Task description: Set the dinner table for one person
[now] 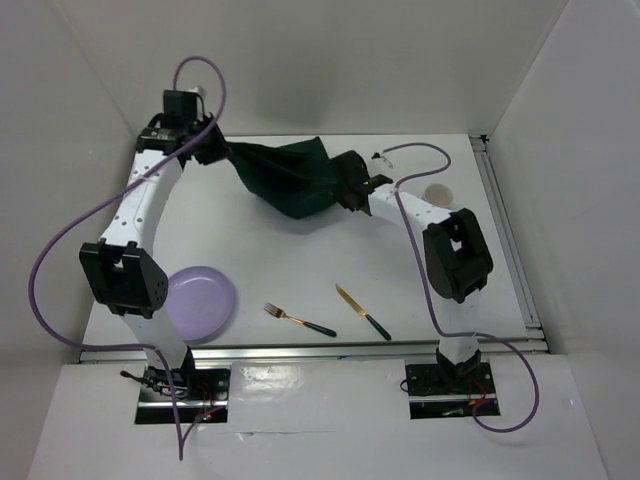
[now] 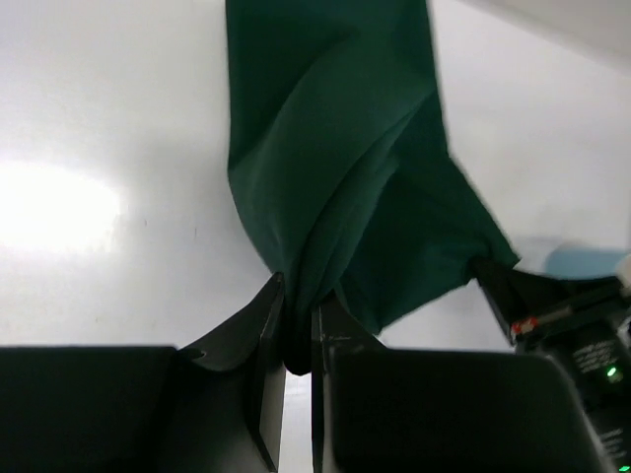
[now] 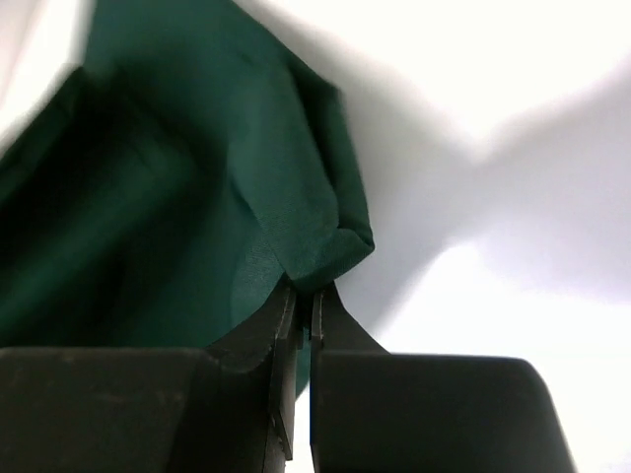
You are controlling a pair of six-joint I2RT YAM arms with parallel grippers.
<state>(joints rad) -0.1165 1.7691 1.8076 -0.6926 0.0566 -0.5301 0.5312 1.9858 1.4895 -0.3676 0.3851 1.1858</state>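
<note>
My left gripper will next lift the folded mat to open it, then lower it back and let go, because there is bare tabletop below and back, beyond the lilac plate.
A dark green cloth mat [image 1: 290, 178] hangs stretched and folded between my two grippers above the back of the white dinner table [image 1: 300, 255]. My left gripper [image 1: 222, 152] is shut on the mat's left corner; the wrist view shows the cloth [image 2: 335, 168] bunched between its jaws [image 2: 298, 315]. My right gripper [image 1: 350, 180] is shut on the mat's right corner; the wrist view shows a folded edge [image 3: 296, 227] pinched at its tips [image 3: 304, 296]. A lilac plate [image 1: 198, 302], a fork [image 1: 298, 318] and a knife [image 1: 362, 312] lie near the front.
A blue cup, beige inside, stands at the back right behind the right arm. White walls close in the table on the left, back and right. A metal rail [image 1: 510, 240] runs along the right edge.
</note>
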